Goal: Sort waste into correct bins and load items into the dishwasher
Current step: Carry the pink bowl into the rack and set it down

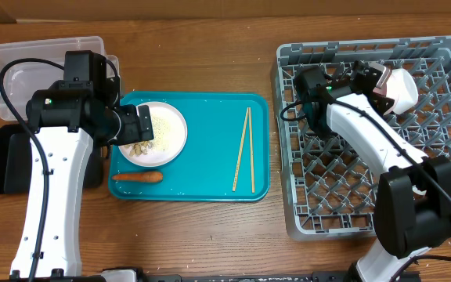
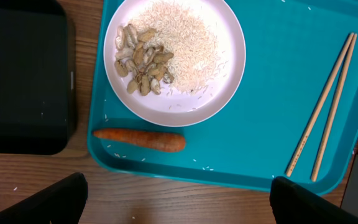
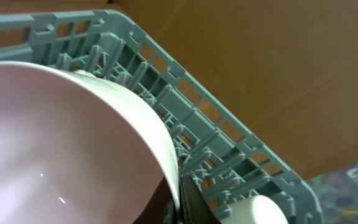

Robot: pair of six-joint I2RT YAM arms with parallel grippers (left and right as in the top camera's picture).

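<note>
My right gripper lowers slightly next, seats the white bowl [image 1: 398, 88] among the far rack wires below and releases the bowl's rim.
A round white plate [image 1: 167, 129] [image 2: 173, 56] with white rice and brownish shell-like scraps sits on the left of the teal serving tray [image 1: 210, 184]. An orange carrot stick [image 1: 138, 177] [image 2: 140, 140] lies in front of it. Two wooden chopsticks [image 1: 243, 150] [image 2: 325, 112] lie on the tray's right. My left gripper [image 1: 141, 129] [image 2: 179, 208] is open and empty above the plate. My right gripper [image 1: 376, 82] [image 3: 180, 199] is shut on the rim of a white bowl [image 1: 398, 88] [image 3: 55, 137] over the far right of the grey dish rack [image 1: 351, 204] [image 3: 197, 124]. The wrapper and foil ball are out of view.
A clear plastic tub [image 1: 22, 66] stands at the far left, and a black tray [image 1: 6, 160] [image 2: 23, 74] lies in front of it beside the teal tray. A small white cup [image 3: 253, 211] shows by the rack wall. Loose rice grains lie on the teal tray.
</note>
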